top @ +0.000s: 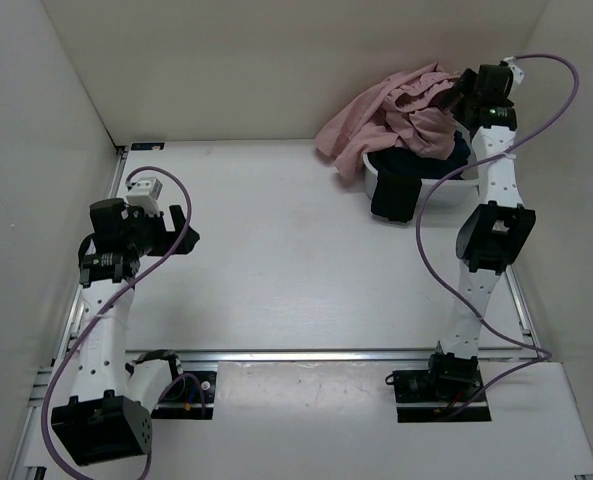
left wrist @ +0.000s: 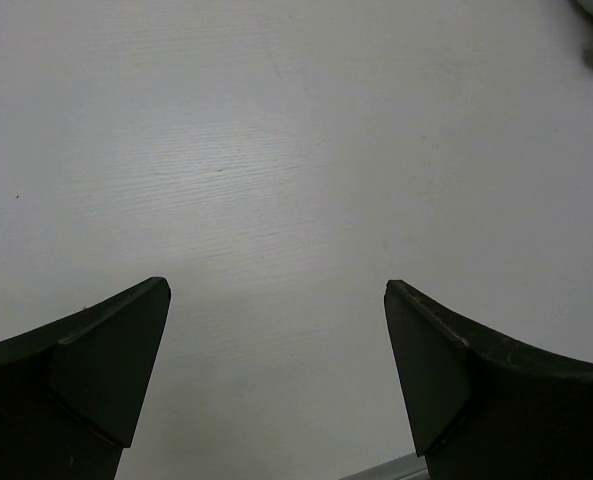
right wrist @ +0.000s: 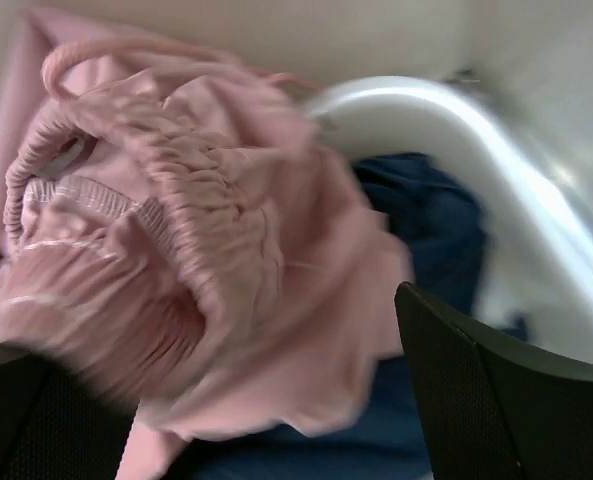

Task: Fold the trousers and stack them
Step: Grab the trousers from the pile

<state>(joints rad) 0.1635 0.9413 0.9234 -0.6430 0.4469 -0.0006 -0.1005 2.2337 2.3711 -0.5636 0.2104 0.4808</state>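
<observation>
The trousers' gathered waistband (top: 438, 88) (right wrist: 188, 195) lies beside my right gripper, toward the left in the top view. My right gripper should move left there and close, because the waistband is still off to one side and not yet centred between my fingers.
The dusty-pink trousers (top: 386, 115) lie crumpled in a heap on the white basket (top: 372, 172) at the back right, spilling over its left rim. My right gripper (top: 454, 95) hangs over the heap, open. In the right wrist view the gathered waistband of the trousers (right wrist: 176, 230) lies off to the left, by the left one of the wide-apart fingers of that gripper (right wrist: 216, 330); I cannot tell whether they touch the cloth. My left gripper (top: 181, 225) is open and empty over bare table at the left, and its wrist view (left wrist: 276, 285) shows only tabletop.
A dark navy garment (right wrist: 426, 220) lies in the basket (right wrist: 456, 110) under the trousers, and a dark piece (top: 394, 195) hangs over the front rim. White walls enclose the table on the left, back and right. Metal rails run along the near edge.
</observation>
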